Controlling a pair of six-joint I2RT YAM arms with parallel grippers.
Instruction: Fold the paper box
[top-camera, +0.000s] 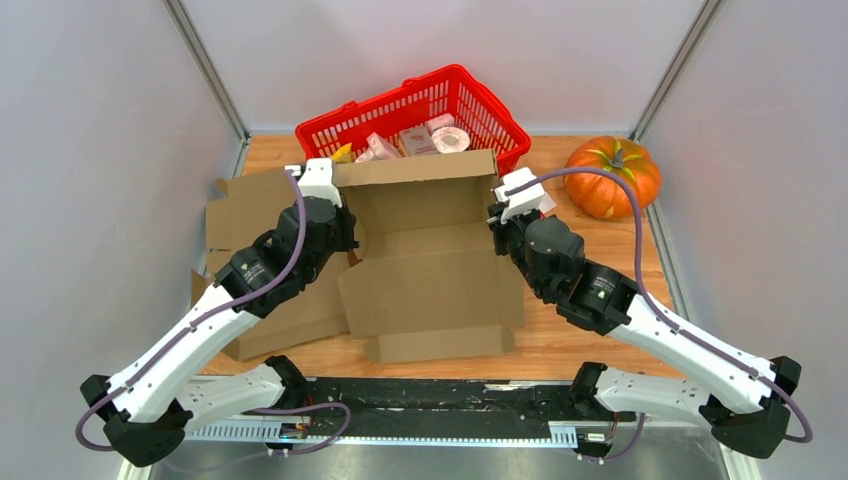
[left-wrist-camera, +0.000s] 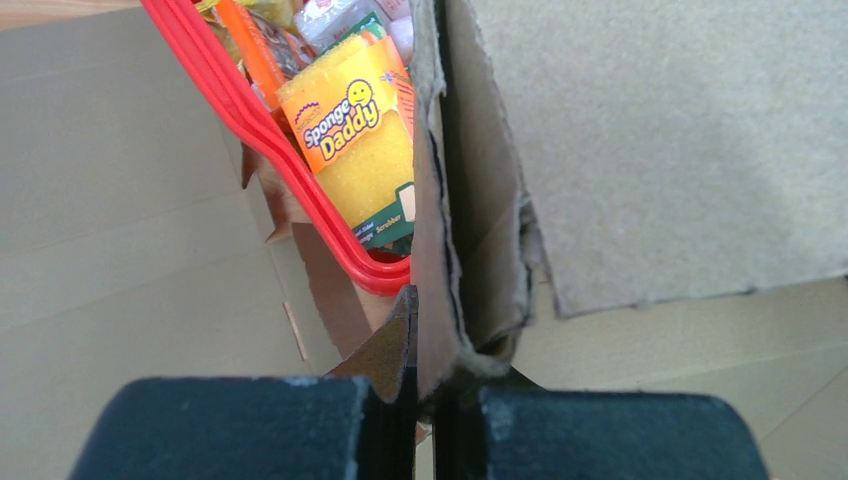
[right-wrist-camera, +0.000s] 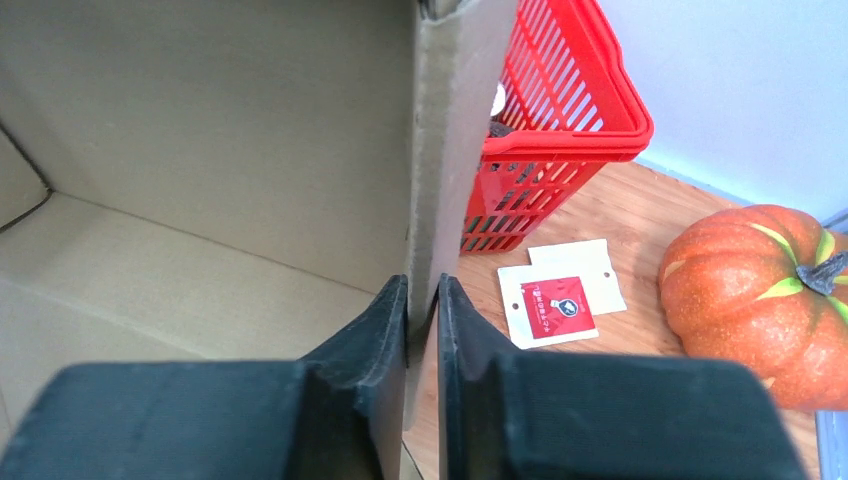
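Observation:
The left gripper will next swing the side of the box toward the flat cardboard beside it, to its left in the top view, and let go of the frayed edge of that side.
The brown paper box (top-camera: 430, 270) lies open in the middle of the table, its back wall upright and its front flap flat. My left gripper (top-camera: 343, 205) is at the box's back left corner. In the left wrist view the left gripper (left-wrist-camera: 425, 375) is shut on the frayed edge of the box's left wall (left-wrist-camera: 470, 200). My right gripper (top-camera: 497, 215) is at the back right corner. In the right wrist view the right gripper (right-wrist-camera: 422, 300) is shut on the thin edge of the right wall (right-wrist-camera: 455, 120), one finger inside the box and one outside.
A red basket (top-camera: 420, 115) full of small goods stands right behind the box, with a yellow sponge pack (left-wrist-camera: 360, 130) at its rim. An orange pumpkin (top-camera: 612, 175) sits at the back right. Two white packets (right-wrist-camera: 555, 300) lie on the wood beside it. Flat cardboard (top-camera: 245, 210) lies to the left.

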